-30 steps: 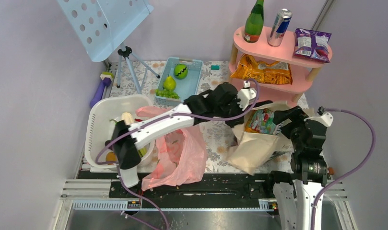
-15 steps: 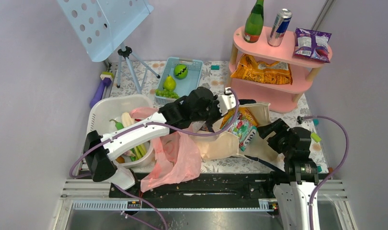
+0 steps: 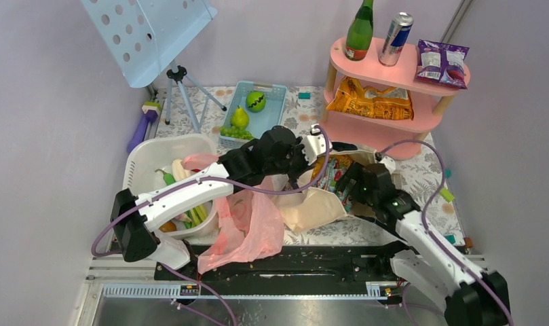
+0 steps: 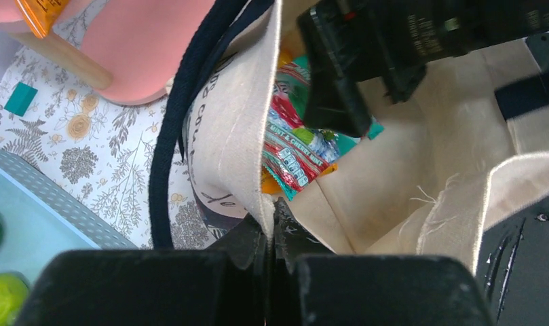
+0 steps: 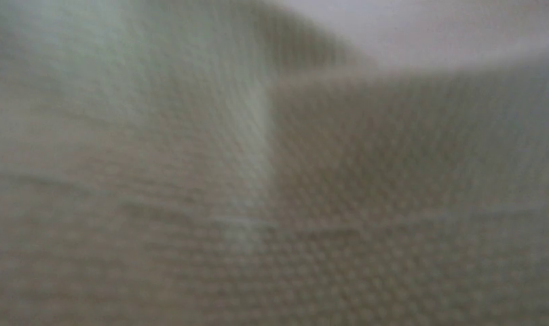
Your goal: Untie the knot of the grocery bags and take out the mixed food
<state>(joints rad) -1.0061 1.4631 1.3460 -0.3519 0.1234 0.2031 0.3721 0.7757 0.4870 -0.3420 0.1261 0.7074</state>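
I need to move my right gripper deeper down into the tote next and outward, to the left in the overhead view, onto the snack packet lying below its open fingers.
The beige canvas tote (image 3: 312, 207) lies open on the floral cloth, its black handle (image 4: 169, 149) hanging off the rim. My left gripper (image 4: 270, 227) is shut on that rim (image 3: 300, 178) and holds the mouth open. A multicoloured snack packet (image 4: 295, 153) lies inside, over something orange. My right gripper (image 3: 345, 190) is inside the tote mouth; in the left wrist view its black fingers (image 4: 332, 95) stand apart just above the packet. The right wrist view (image 5: 271, 204) shows only blurred canvas. The pink plastic bag (image 3: 251, 224) lies slack at the front.
A white basin (image 3: 139, 170) at the left holds leeks (image 3: 197, 210). A blue tray (image 3: 275, 112) holds a pear (image 3: 239, 117). The pink shelf (image 3: 393, 132) at the back right carries a green bottle (image 3: 359, 30), a can (image 3: 395, 37), a purple packet (image 3: 442, 62) and orange packets (image 3: 370, 100). A music stand (image 3: 149, 34) stands back left.
My left gripper pulled the tote rim leftward and spread the bag open. My right arm swung down from the right side and went into the tote mouth.
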